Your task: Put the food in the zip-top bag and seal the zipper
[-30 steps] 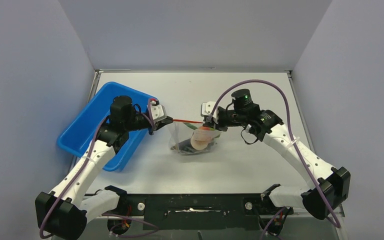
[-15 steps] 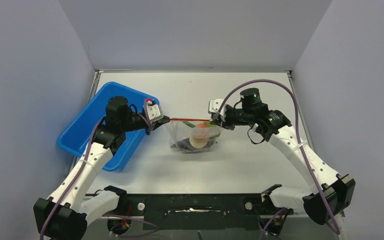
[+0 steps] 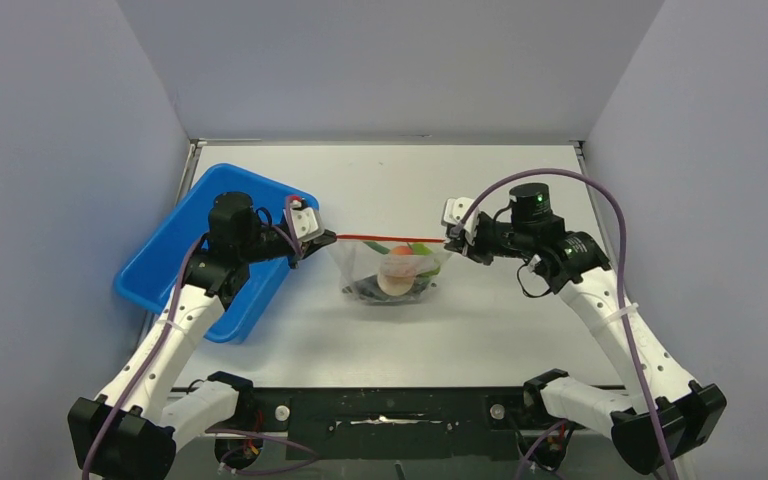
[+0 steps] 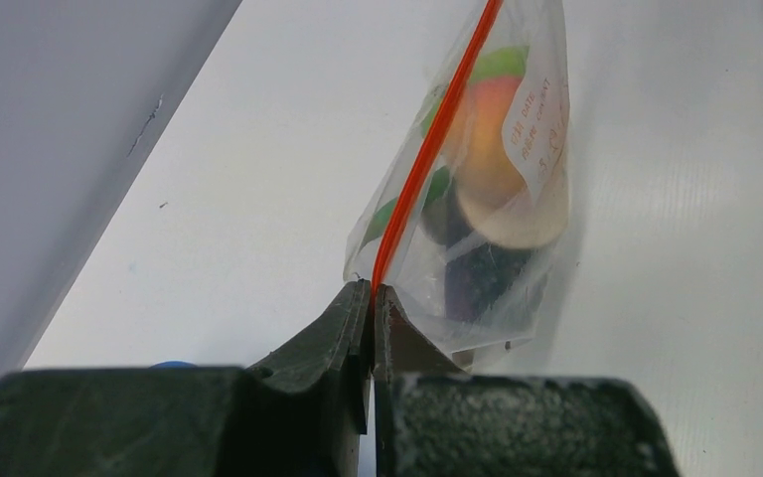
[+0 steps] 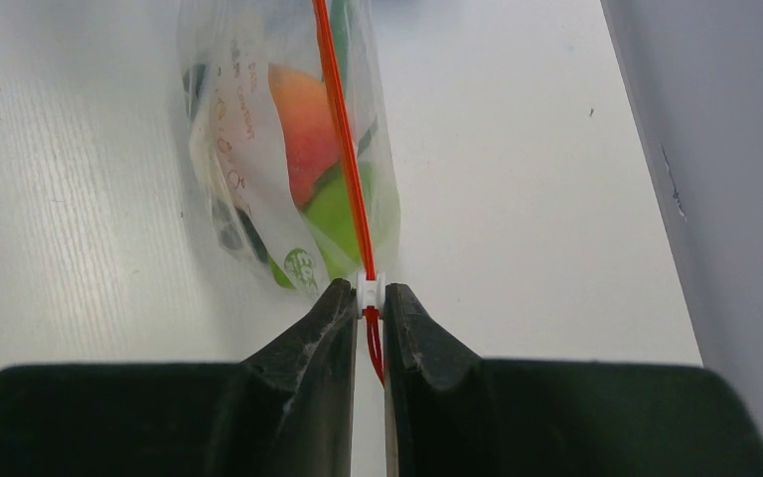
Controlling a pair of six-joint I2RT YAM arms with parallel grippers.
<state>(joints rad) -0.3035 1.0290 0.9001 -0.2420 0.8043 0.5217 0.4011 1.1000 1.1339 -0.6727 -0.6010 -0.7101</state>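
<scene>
The zipper's slider will be released next, after I move my right gripper down and to its right in the top view to bare tabletop for the bag [image 3: 392, 272].
The clear zip-top bag [image 3: 392, 272] hangs stretched between my two grippers over the middle of the table, its red zipper [image 3: 390, 239] pulled taut in a straight line. Inside sits the food [image 3: 397, 276]: an orange-red fruit [image 5: 298, 124], a lime-green fruit [image 5: 343, 214], a pale disc [image 4: 517, 214] and dark purple grapes [image 4: 477, 273]. My left gripper [image 4: 371, 290] is shut on the zipper's left end. My right gripper [image 5: 370, 291] is shut on the small white zipper slider [image 5: 371, 288] at the right end.
A blue plastic tray [image 3: 165, 255] lies tilted at the left, under my left arm. The white table [image 3: 500, 330] is bounded by grey walls on three sides. The arm bases and a black rail [image 3: 390, 410] run along the near edge.
My right gripper has travelled right along the zipper with the slider, and the red line has grown longer and tauter. The left gripper has shifted slightly left while holding its end.
</scene>
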